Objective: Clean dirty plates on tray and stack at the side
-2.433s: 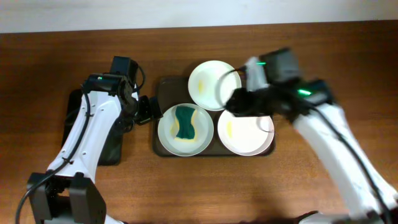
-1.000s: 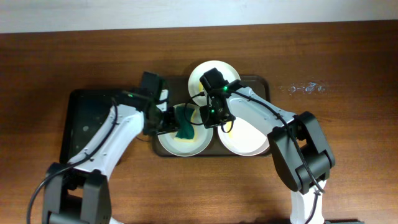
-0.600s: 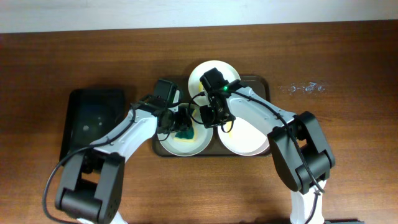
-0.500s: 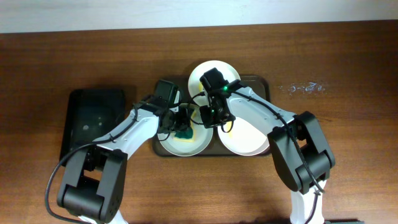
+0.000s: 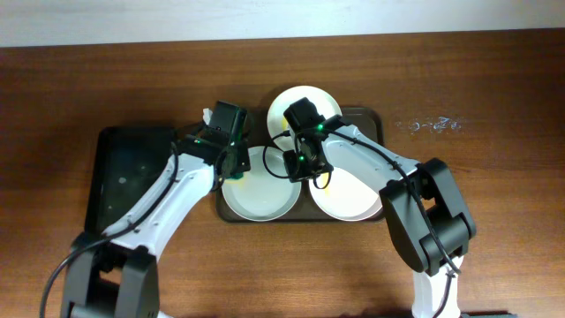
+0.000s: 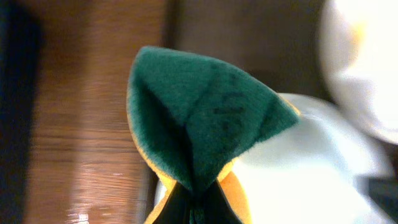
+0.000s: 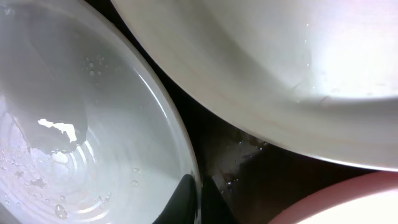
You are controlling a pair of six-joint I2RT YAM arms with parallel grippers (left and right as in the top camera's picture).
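My right gripper lifts its plate across to the right in the overhead view next, then lowers and releases it on clear tabletop past the tray.
Three white plates lie on the dark brown tray [image 5: 375,119]: a back plate [image 5: 305,104], a front-left plate [image 5: 262,193] and a front-right plate [image 5: 355,196] with a yellow smear. My left gripper [image 5: 233,164] hangs over the front-left plate's left rim, shut on a folded green and yellow sponge [image 6: 205,118]. In the left wrist view the left gripper [image 6: 196,196] pinches the sponge above that plate [image 6: 298,174]. My right gripper [image 5: 296,168] is shut on the front-left plate's right rim. In the right wrist view the right gripper [image 7: 198,196] straddles the wet plate's [image 7: 74,124] edge.
A smaller black tray [image 5: 124,177] lies on the wooden table [image 5: 494,177], left of the brown tray. The back plate [image 7: 280,74] sits close beside the held rim, with wet tray floor [image 7: 249,162] between them. Both arms crowd the tray's middle.
My left gripper has shut on the sponge and carried it off the middle of the front-left plate toward its left rim. The right gripper has come down and shut on the plate's rim.
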